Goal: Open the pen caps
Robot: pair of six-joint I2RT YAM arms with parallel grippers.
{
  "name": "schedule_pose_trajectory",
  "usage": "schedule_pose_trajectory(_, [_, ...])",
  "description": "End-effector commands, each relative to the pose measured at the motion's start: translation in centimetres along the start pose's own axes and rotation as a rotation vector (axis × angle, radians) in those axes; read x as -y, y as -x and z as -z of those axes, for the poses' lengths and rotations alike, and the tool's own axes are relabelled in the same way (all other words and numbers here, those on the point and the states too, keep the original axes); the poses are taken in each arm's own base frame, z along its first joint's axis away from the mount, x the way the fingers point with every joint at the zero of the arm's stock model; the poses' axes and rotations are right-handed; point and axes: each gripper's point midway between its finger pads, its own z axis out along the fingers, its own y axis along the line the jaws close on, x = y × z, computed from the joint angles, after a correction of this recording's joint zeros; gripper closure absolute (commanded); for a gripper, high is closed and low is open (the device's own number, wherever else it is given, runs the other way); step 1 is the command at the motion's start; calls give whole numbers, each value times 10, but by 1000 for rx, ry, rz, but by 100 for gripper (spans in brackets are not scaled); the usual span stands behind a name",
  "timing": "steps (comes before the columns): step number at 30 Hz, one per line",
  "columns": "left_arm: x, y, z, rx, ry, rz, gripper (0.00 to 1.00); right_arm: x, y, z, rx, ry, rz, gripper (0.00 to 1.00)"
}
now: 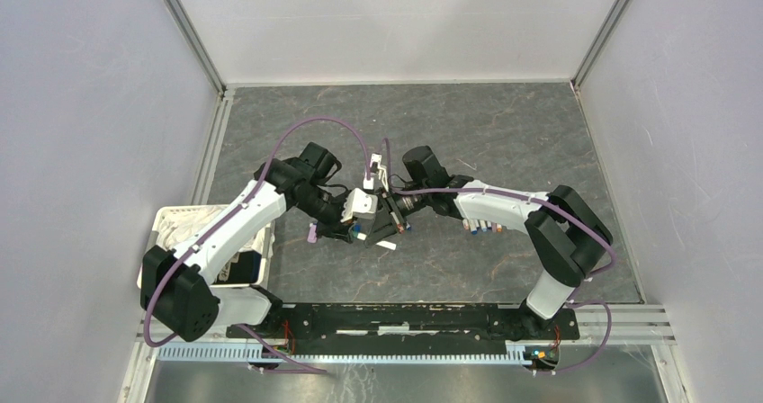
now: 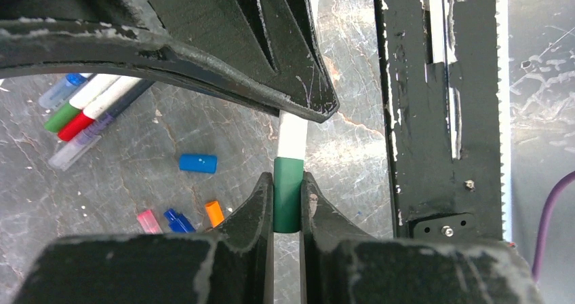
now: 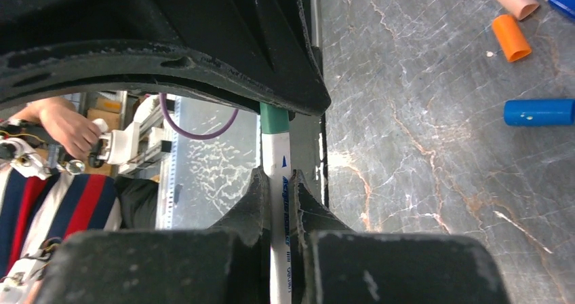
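Note:
The robot will next pull its left gripper to the left in the top view off the held barrel (image 2: 293, 134), go down to bare tabletop (image 2: 91, 221) beside the pink cap and let go.
A pen with a white barrel (image 2: 293, 134) and a green pen cap (image 2: 287, 192) is held level above the table between both arms. My left gripper (image 2: 287, 182) is shut on the green cap. My right gripper (image 3: 278, 182) is shut on the white barrel (image 3: 276, 156), and the green cap (image 3: 274, 119) runs on into the left gripper's fingers (image 3: 237, 66). The cap sits on the barrel. In the top view the two grippers meet at mid-table (image 1: 382, 216). Several more pens (image 2: 88, 107) lie bunched on the table.
Loose caps lie on the marbled table: blue (image 2: 198, 163), orange (image 2: 214, 213), pink (image 2: 148, 220) and dark blue (image 2: 177, 220). A white basket (image 1: 171, 223) stands at the left edge. The black base rail (image 1: 405, 317) runs along the near edge.

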Motion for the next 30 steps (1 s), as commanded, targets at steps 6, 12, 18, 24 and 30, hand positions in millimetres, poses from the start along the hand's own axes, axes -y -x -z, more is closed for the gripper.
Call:
schedule_pose_trajectory(6, [-61,-34,62,-97,198,-39,98,15,-47,30,-31,-133,-54,100])
schedule_pose_trajectory(12, [-83,-51,72,-65,256,50,98,32,-42,55,23,-255,-71,100])
schedule_pose_trajectory(18, [-124,-74,52,-23,449,213,98,113,-22,155,232,-847,-192,100])
schedule_pose_trajectory(24, [-148,-126,30,-126,556,425,95,147,-39,231,281,-1264,-247,100])
schedule_pose_trajectory(30, [-142,-143,11,-141,526,464,81,165,-55,262,324,-1438,-294,100])
